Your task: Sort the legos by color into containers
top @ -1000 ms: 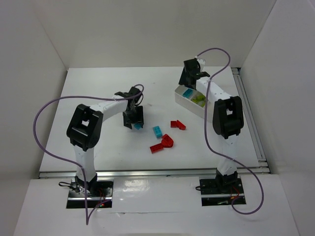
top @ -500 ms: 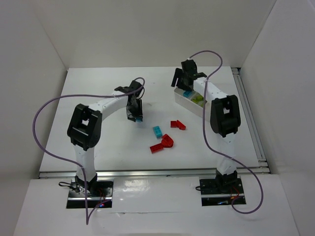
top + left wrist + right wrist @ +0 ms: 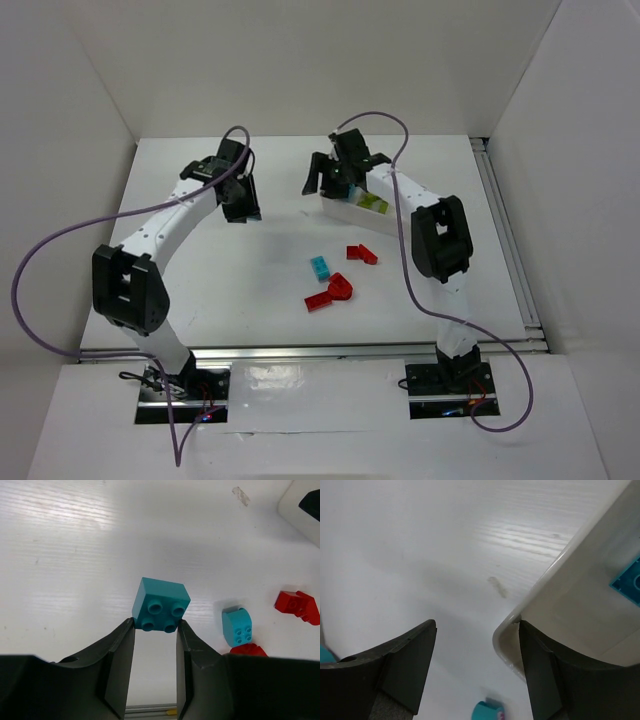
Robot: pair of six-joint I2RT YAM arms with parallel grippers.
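My left gripper first moves to the right in the top view and slightly outward next, over the white tray's closest end, because a cyan lego already lies there.
My left gripper (image 3: 155,625) is shut on a square cyan lego (image 3: 161,605), held by its studded end above the table. From above, that gripper (image 3: 243,208) hangs at the back left and the held lego is hidden. My right gripper (image 3: 476,624) stands open at the left corner of the white tray (image 3: 545,605), its right finger inside the wall and its left finger well clear. The tray (image 3: 350,213) holds a cyan lego (image 3: 627,580) and several green legos (image 3: 372,202). A loose cyan lego (image 3: 320,267) lies mid-table.
Red legos lie on the table: a small cluster (image 3: 362,254) and a larger one (image 3: 330,292) nearer the arms. White walls enclose the table on three sides. A metal rail (image 3: 300,352) runs along the near edge.
My left gripper closed on the cyan lego, lifted it and swung it to the back left. The right gripper moved left, and the tray slid left with it.
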